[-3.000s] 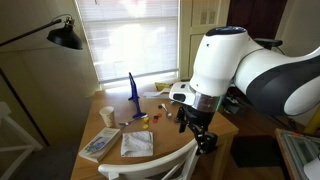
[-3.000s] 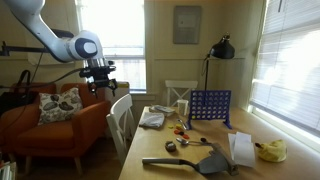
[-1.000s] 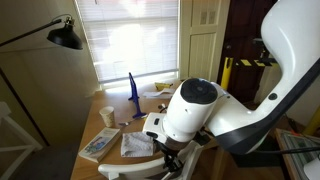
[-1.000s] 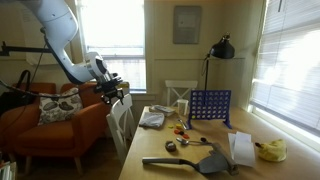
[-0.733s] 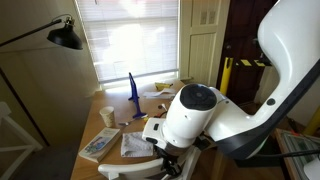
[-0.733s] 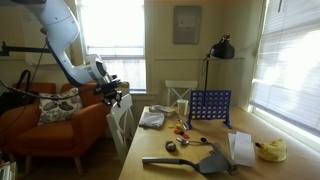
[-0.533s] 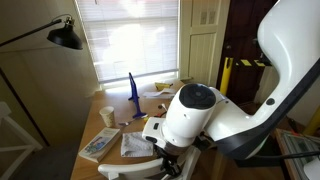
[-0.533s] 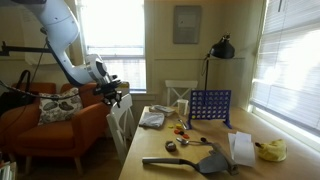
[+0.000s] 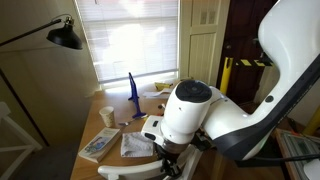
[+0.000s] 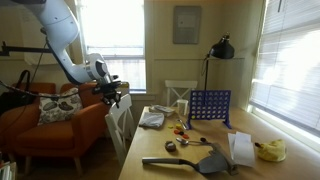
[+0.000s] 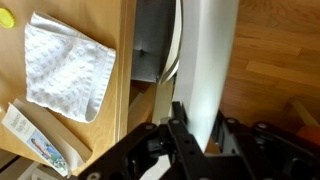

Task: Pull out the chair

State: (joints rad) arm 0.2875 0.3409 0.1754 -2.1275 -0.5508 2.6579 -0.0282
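My gripper draws the chair's white top bar back from the table's long side toward the orange armchair (image 10: 62, 132) next and then releases it, since the chair stands tucked in.
The chair (image 10: 121, 118) is white wood with a curved top rail and stands tucked against the long side of the wooden table (image 10: 150, 142). My gripper (image 10: 113, 97) sits on top of the chair's back. In the wrist view the white rail (image 11: 208, 50) runs straight up between my black fingers (image 11: 177, 128), and the gripper (image 11: 203, 130) is shut on it. In an exterior view the large white arm covers most of the chair; only the rail (image 9: 135, 169) shows at the bottom edge, with the gripper (image 9: 168, 162) on it.
An orange armchair (image 10: 50, 130) stands close behind the chair. On the table lie a white cloth (image 11: 65, 65), a blue grid game (image 10: 209, 105), a packet (image 11: 40, 140) and small items. A second white chair (image 10: 180, 92) and a black lamp (image 10: 220, 48) are at the far end.
The jaws have closed onto the chair's top rail over the last second. The arm has moved down onto the chair's rail, and the chair stands almost where it was.
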